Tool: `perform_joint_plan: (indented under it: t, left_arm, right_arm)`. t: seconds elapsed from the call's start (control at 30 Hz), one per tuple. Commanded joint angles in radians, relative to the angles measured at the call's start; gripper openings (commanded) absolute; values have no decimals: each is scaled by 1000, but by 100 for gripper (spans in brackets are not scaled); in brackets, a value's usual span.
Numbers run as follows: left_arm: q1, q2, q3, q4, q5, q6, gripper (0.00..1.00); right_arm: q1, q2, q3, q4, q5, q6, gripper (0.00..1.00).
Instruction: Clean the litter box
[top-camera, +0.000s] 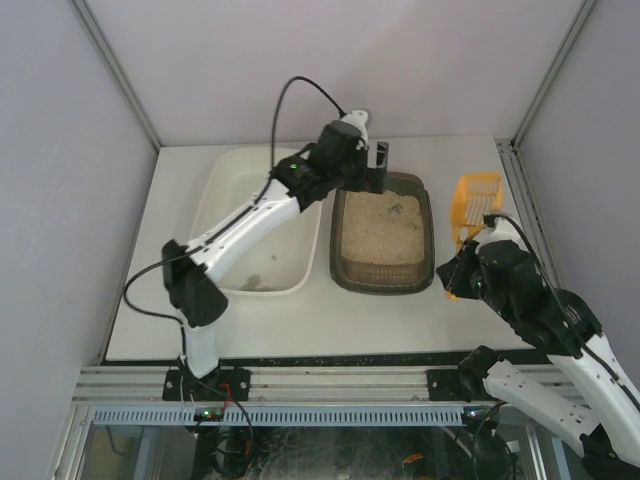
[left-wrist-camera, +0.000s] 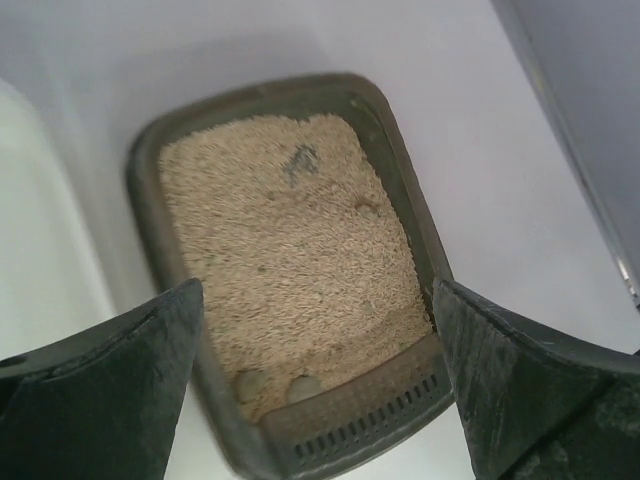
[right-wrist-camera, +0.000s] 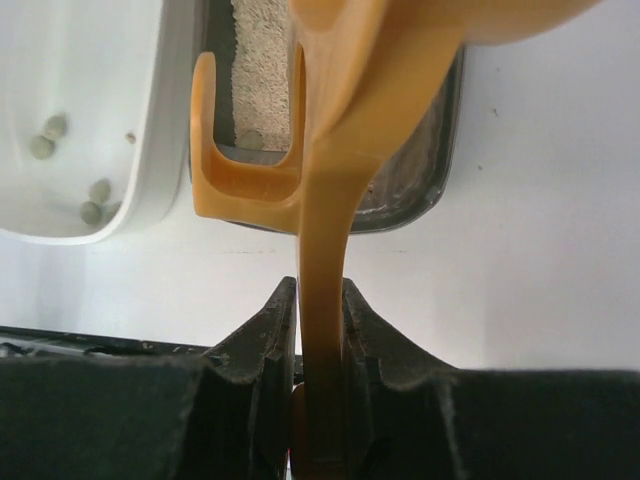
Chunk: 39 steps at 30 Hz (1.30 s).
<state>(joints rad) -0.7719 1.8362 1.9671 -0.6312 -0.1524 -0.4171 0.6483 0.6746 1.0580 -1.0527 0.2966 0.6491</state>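
Note:
I should move my left gripper to the right in the top view and down onto the litter box's rim by the scoop, where bare tabletop leaves finger room.
The dark brown-grey litter box (top-camera: 384, 284) with pale sandy litter sits mid-table. My left gripper (top-camera: 376, 166) is open and empty over its far end. In the left wrist view the box's slotted end (left-wrist-camera: 370, 420) lies between my spread fingers (left-wrist-camera: 150, 380), the gripper (left-wrist-camera: 318, 300) is above the litter, and two pale lumps (left-wrist-camera: 301, 388) lie at that end. My right gripper (top-camera: 458, 264) is shut on the handle of a yellow slotted scoop (top-camera: 476, 203), held right of the box. In the right wrist view the gripper (right-wrist-camera: 322, 300) pinches the scoop (right-wrist-camera: 340, 150) handle.
A larger white tub (top-camera: 285, 250) stands left of the litter box; it holds several greenish lumps (right-wrist-camera: 92, 200) in the right wrist view. The left arm reaches over this tub. Enclosure walls stand at the back and both sides. The litter box rim (right-wrist-camera: 425, 190) lies beyond the scoop.

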Motion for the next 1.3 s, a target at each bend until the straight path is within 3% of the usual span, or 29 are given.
perform_joint_plan:
  t: [0.0,0.23,0.93,1.27]
  left_arm:
    - [-35,163,158,18,-29,-80,100]
    - [-55,425,383,-13,15,-117,100]
    - [-165,588,368,167,107,-212,99]
    - [-165,644,359,191,154,-177,71]
  right_arm:
    - [-6,-109,11,-48,11,110,0]
    - [-5,-233,-3,-137,36,184,0]
    - [-5,-329,-81,-204,84,219,0]
    - [-1,-371,-79,-201,72,233,0]
